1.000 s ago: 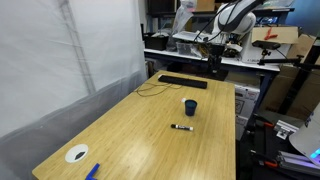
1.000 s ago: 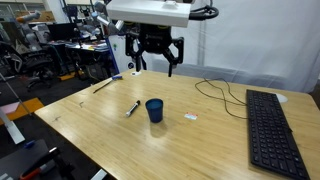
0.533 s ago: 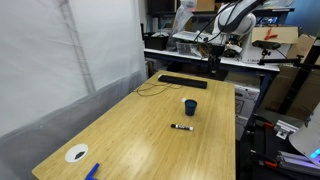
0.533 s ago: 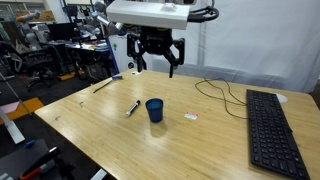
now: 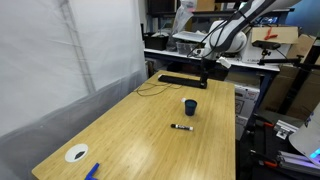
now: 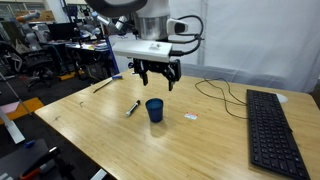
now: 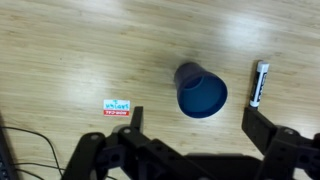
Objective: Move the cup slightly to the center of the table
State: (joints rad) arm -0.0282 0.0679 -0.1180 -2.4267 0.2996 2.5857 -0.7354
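Observation:
The upright cup's opening has room for one fingertip inside, so my gripper should next go down, open, onto the cup's rim (image 6: 161, 103) (image 7: 181, 99) on the side by the small label.
The small dark blue cup (image 5: 190, 106) stands upright on the light wood table (image 5: 130, 135). It also shows in an exterior view (image 6: 154, 109) and in the wrist view (image 7: 201, 91). My gripper (image 6: 157, 80) hangs open above the cup, apart from it. In an exterior view it sits over the table's far end (image 5: 203, 78). In the wrist view the two fingers (image 7: 195, 125) are spread wide, with the cup just beyond them and nothing between them.
A black marker pen (image 5: 181, 127) lies near the cup, also in the wrist view (image 7: 259, 83). A small label (image 7: 117, 106) lies on the wood. A black keyboard (image 6: 268, 120) and a cable (image 6: 225, 93) lie at one end. A white disc (image 5: 77, 154) and a blue object (image 5: 92, 171) lie at the other.
My gripper has come down and moved toward the cup, but is still well above the table's far end. The cup and pen have not moved.

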